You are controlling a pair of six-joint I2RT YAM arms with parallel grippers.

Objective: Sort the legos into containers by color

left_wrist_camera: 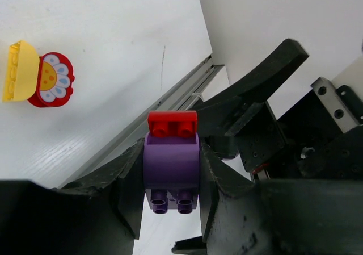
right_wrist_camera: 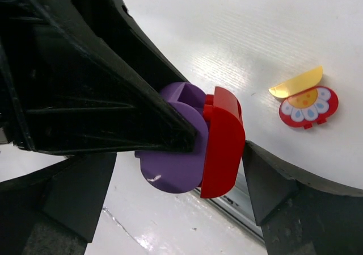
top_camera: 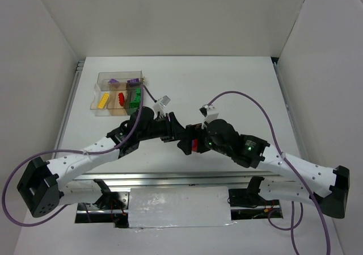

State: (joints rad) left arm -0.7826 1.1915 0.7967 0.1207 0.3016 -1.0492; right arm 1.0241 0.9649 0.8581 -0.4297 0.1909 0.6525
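My left gripper will move outward, left in the top view, over the box's far section [top_camera: 123, 80] to release the purple brick where purple legos lie.
My left gripper [left_wrist_camera: 170, 178] is shut on a purple brick [left_wrist_camera: 170, 164] with a small red brick [left_wrist_camera: 172, 123] stuck on its far end, held above the table in the middle [top_camera: 186, 137]. My right gripper [right_wrist_camera: 178, 164] is open, and its fingers [right_wrist_camera: 272, 192] straddle the joined pair; the red brick [right_wrist_camera: 224, 141] sits just off one finger and the purple brick [right_wrist_camera: 170, 158] is well away from the other. The clear box of containers [top_camera: 99, 87] at the back left holds purple [top_camera: 133, 82], yellow [top_camera: 103, 101], red [top_camera: 121, 99] and green [top_camera: 134, 100] legos.
A red flower disc [left_wrist_camera: 50, 80] with a yellow half-disc [left_wrist_camera: 20, 70] against it lies on the table below the grippers; it also shows in the right wrist view [right_wrist_camera: 309, 104]. A metal rail [left_wrist_camera: 170, 104] runs along the table's near edge. Purple cables loop over both arms.
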